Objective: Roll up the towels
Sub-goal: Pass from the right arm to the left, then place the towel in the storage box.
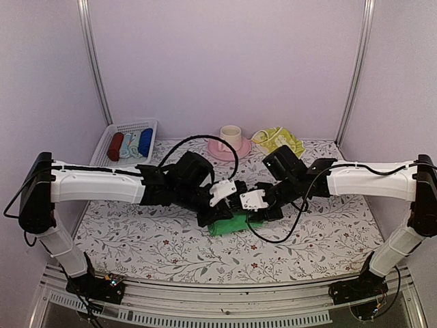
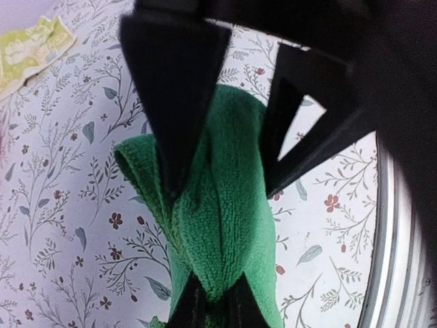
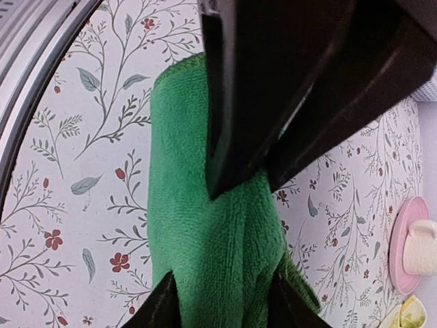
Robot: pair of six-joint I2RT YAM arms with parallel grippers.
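Note:
Other rolls lie in the white basket, so next my left gripper needs to lift toward the left in the top view, then lower and release the green towel (image 1: 230,225) there.
The bright green towel (image 1: 230,225) lies bunched into a thick roll at the table's middle, between both grippers. My left gripper (image 1: 213,217) is shut on one end of it; in the left wrist view (image 2: 215,301) its fingertips pinch a fold of the green towel (image 2: 225,219). My right gripper (image 1: 262,213) is letting go of the other end; in the right wrist view (image 3: 224,304) its fingers stand apart on both sides of the green towel (image 3: 205,225). The pale yellow towel (image 1: 278,140) with green marks lies crumpled at the back, and also shows in the left wrist view (image 2: 31,48).
A white basket (image 1: 109,140) at the back left holds dark red, pale blue and deep blue cloth rolls. A pink saucer (image 1: 240,148) with a cream cup (image 1: 231,134) stands at the back centre. The table's metal front rail (image 1: 225,294) runs below the arms.

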